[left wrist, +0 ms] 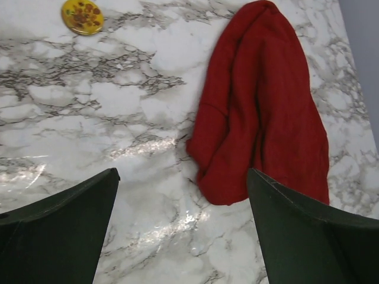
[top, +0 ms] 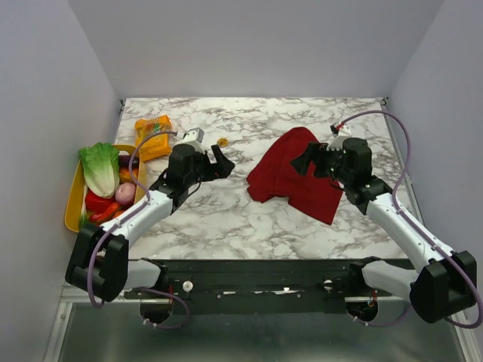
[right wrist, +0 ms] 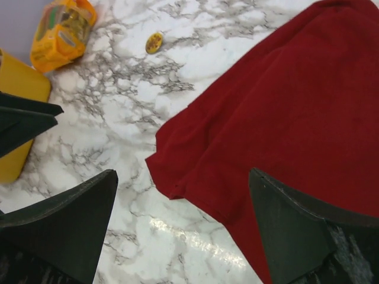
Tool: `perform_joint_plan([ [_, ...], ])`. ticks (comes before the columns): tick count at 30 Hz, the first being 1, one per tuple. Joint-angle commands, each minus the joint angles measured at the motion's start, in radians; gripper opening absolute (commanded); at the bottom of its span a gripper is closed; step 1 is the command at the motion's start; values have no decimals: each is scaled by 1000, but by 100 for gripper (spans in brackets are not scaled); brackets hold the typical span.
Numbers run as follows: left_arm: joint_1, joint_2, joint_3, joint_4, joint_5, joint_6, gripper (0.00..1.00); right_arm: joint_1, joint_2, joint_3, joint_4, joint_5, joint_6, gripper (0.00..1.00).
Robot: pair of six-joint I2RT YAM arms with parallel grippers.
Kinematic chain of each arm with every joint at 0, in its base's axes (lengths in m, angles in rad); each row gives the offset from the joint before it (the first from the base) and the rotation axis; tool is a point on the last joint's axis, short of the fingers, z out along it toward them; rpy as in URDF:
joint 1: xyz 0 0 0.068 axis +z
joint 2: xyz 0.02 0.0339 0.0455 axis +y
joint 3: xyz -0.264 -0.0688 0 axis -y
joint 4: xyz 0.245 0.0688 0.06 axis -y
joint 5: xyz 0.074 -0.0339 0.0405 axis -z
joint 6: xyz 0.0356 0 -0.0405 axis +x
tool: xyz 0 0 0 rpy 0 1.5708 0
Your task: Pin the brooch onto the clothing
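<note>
My left gripper will go down next and over to the folded corner at the shirt's nearest edge.
The brooch [top: 223,142] is a small yellow-gold disc lying face up on the marble table, seen at the top left in the left wrist view [left wrist: 82,16] and small in the right wrist view [right wrist: 154,42]. The clothing [top: 294,177] is a dark red T-shirt, crumpled in a heap right of centre [left wrist: 260,118] [right wrist: 284,106]. My left gripper [top: 223,161] hovers open over bare marble [left wrist: 182,174], between brooch and shirt. My right gripper [top: 302,163] is open above the shirt's left edge [right wrist: 183,173]. Neither holds anything.
An orange snack packet [top: 153,136] [right wrist: 62,32] lies at the far left of the table. A yellow tray [top: 74,196] with lettuce [top: 100,167] and other vegetables stands at the left edge. Grey walls close in the left, back and right.
</note>
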State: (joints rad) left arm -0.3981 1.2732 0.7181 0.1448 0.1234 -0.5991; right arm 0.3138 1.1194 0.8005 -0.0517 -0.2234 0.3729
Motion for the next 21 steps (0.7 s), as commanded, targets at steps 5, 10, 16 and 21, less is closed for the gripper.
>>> perform_joint_plan([
  [5, -47, 141, -20, 153, 226, -100, 99, 4, 2, -23, -103, 98, -29, 100],
  [10, -113, 279, 44, 113, 257, -100, 98, 5, 33, -7, -137, 102, -19, 100],
  [16, -148, 405, 98, 87, 309, -140, 84, 4, 51, -11, -152, 96, -25, 100],
  [21, -163, 462, 142, 41, 277, -128, 77, 5, 66, -9, -155, 90, -28, 100],
])
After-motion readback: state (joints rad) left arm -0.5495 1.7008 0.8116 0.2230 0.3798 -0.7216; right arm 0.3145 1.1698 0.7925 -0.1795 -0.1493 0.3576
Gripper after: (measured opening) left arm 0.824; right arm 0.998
